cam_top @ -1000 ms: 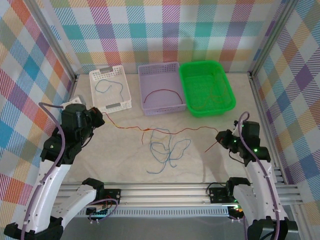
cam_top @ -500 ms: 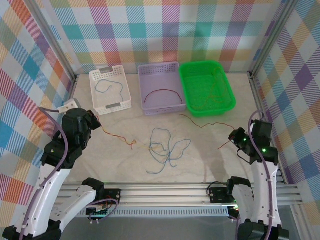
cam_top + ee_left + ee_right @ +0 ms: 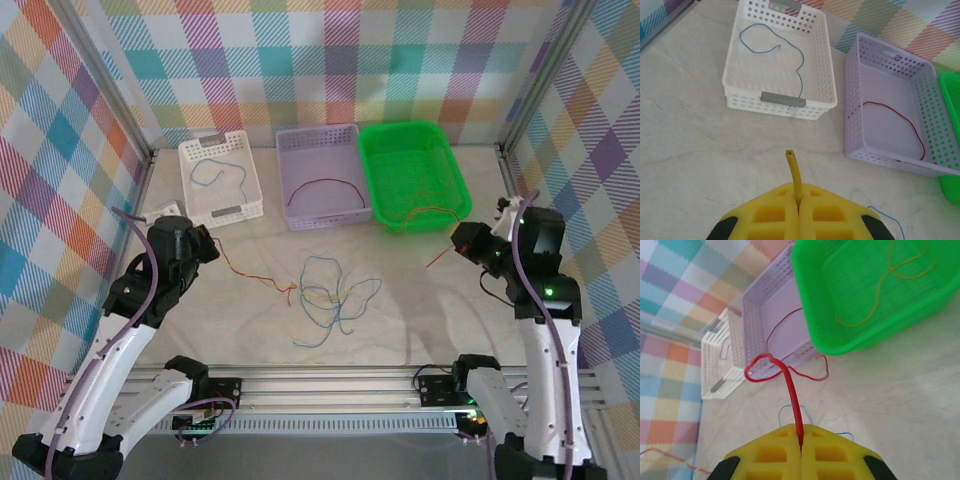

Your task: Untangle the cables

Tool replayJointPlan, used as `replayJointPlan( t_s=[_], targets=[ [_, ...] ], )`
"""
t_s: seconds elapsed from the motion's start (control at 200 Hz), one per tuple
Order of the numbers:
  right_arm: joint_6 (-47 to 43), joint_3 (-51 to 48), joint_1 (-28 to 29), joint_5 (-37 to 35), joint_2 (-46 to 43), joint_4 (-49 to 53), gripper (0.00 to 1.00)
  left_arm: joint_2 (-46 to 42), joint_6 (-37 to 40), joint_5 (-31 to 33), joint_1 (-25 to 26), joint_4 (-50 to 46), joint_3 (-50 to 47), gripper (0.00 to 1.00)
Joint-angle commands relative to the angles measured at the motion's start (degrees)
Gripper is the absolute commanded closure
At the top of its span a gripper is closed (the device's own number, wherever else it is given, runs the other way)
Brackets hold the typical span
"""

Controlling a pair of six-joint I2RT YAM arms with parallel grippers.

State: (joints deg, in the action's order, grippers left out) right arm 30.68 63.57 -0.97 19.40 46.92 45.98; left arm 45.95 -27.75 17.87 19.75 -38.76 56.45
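Observation:
The red cable goes outward with my right gripper, past the green basket and over the purple basket's bottom, and is released there, since another red cable lies there.
My left gripper (image 3: 206,246) is shut on an orange-yellow cable (image 3: 250,275) that trails right across the table to the tangle; its short end (image 3: 792,167) sticks out past the closed fingers. My right gripper (image 3: 463,241) is shut on a red cable (image 3: 437,259), which loops up from the fingertips (image 3: 790,385) and hangs toward the green basket's front. Thin blue cables (image 3: 330,295) lie in loose loops on the table between the arms.
Three baskets stand at the back: white (image 3: 195,160) holding a blue cable (image 3: 785,45), purple (image 3: 300,140) holding a red cable (image 3: 900,120), green (image 3: 445,165) holding an orange-yellow cable (image 3: 880,290). Checkered walls enclose the table.
The red and orange-yellow cables, stretched as one line between the grippers, have come apart. My right gripper has lifted back toward the green basket with the red cable. The left one shifted slightly.

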Motion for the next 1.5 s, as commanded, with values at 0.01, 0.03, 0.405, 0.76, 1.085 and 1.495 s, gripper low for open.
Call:
replayJointPlan(
  t_s=[0.01,0.03,0.405,0.76,1.085,1.495],
  targets=[
    [0.55,5.71,8.56,-5.55,4.68,-1.53,1.00,-0.46,0.54,-2.48,0.29,2.20,-0.59,1.00],
    [0.44,6.80,10.75,-7.44,5.79,-1.67,1.00,-0.41,0.58,-2.61,0.29,2.20,-0.52,1.00],
    [-1.70,22.89,16.71,-14.52,28.14,-7.28,1.00,-0.61,1.00,-2.49,0.55,2.73,-1.07,1.00],
    [-5.38,45.42,19.81,-17.78,55.21,-3.88,1.00,-0.09,1.35,-2.55,0.82,3.17,-1.43,1.00],
    [-7.99,68.30,24.36,-22.90,80.21,4.12,1.00,0.10,1.59,-2.44,1.17,3.26,-1.53,1.00],
    [-9.80,85.12,27.57,-25.79,98.37,9.43,1.00,-0.01,2.03,-1.96,1.79,3.26,-1.64,1.00]
  ],
)
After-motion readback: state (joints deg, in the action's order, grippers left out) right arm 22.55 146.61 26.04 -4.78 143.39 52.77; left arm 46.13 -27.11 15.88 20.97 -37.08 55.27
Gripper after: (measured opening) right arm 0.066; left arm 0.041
